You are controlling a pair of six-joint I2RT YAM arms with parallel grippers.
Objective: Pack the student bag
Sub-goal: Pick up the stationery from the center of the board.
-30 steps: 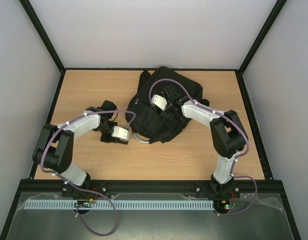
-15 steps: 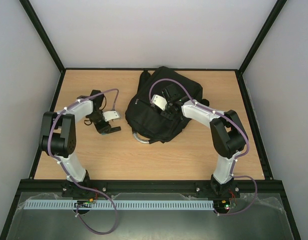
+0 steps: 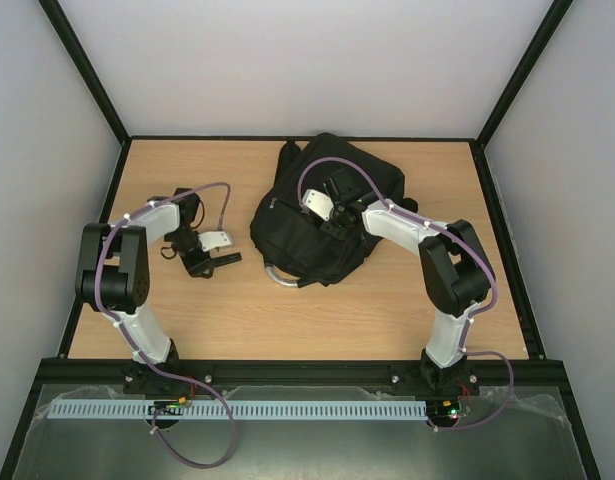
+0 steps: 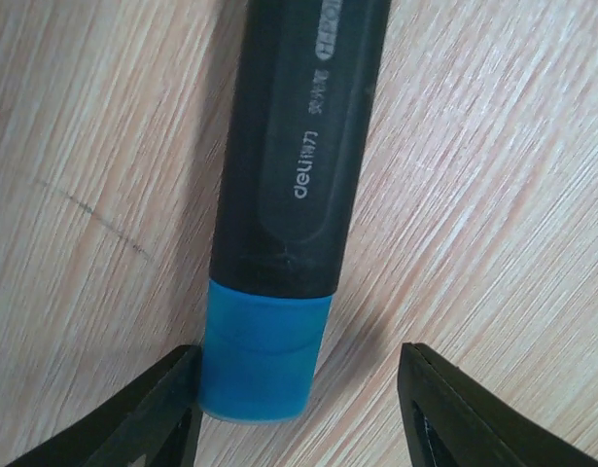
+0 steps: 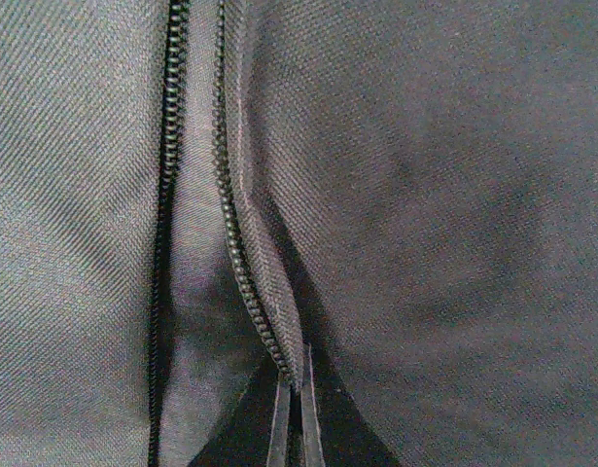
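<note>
My left gripper eases along the marker toward the bag and closes next, as the seam where blue cap meets black body (image 4: pixel 271 293) is just past its fingers that way.
The student bag (image 3: pixel 297 245) is a large black fabric backpack lying at the middle back of the table. My right gripper (image 3: pixel 332 215) rests on top of it. In the right wrist view my right gripper (image 5: pixel 294 394) is shut, pinching the fabric edge beside the zip (image 5: pixel 230 224), which stands parted. A marker (image 4: pixel 294 185) with a black body and blue cap (image 4: pixel 260 355) lies flat on the wood. My left gripper (image 4: pixel 297 375) is open around the cap end, its left finger (image 4: pixel 172 389) right beside the cap. Seen from above, my left gripper (image 3: pixel 215 255) is left of the bag.
A grey loop handle (image 3: pixel 277 278) sticks out of the bag's near side. Black frame rails (image 3: pixel 97 250) border the wooden table (image 3: pixel 387 310) on all sides. White walls rise behind and beside it.
My left arm has swung left, away from the bag, and folded back. Its jaws have spread wider. The right arm and the bag have not moved.
</note>
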